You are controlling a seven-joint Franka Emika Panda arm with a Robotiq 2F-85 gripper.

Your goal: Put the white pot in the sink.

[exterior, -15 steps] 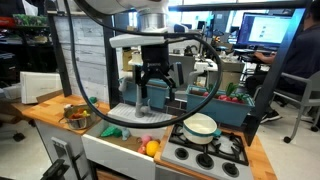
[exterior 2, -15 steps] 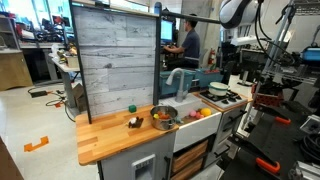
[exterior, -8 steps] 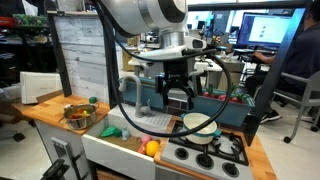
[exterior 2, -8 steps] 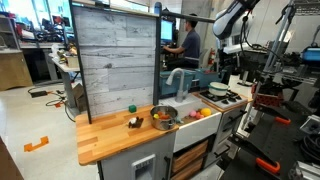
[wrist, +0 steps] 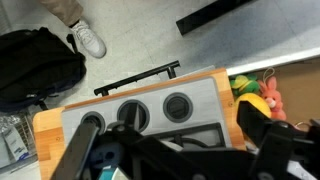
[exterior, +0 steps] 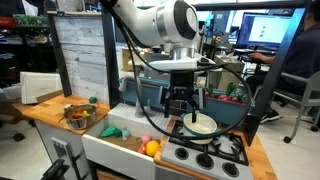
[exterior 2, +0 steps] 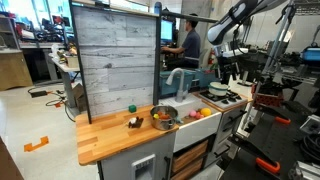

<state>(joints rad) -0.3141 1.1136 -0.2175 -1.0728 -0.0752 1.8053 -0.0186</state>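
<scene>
The white pot is below and beside the robot's gripper, so the open gripper should next move down and over toward the pot to close on its sink-side rim.
The white pot point(exterior: 203, 124) sits on a rear burner of the black stovetop point(exterior: 205, 152); it also shows in an exterior view point(exterior 2: 217, 90). My gripper point(exterior: 181, 104) hangs open and empty above the stove, over the pot's rim on the sink side, not touching it. It also shows in an exterior view point(exterior 2: 221, 72). The sink point(exterior: 112, 156) lies next to the stove, with its white front panel point(exterior 2: 196, 131) in view. In the wrist view my dark fingers point(wrist: 180, 160) spread over the stove's knob panel point(wrist: 150, 108); the pot is partly hidden there.
A metal bowl point(exterior: 76, 116) of colourful items stands on the wooden counter point(exterior: 40, 108). Toy foods lie in the sink: a green one point(exterior: 112, 131), an orange-yellow one point(exterior: 150, 148), also seen in the wrist view point(wrist: 255, 95). A grey-blue faucet point(exterior 2: 176, 78) and a tall wooden backboard point(exterior 2: 115, 60) stand behind.
My gripper has moved from above the sink across to the stove and come lower, close over the white pot's rim. The pot has not moved.
</scene>
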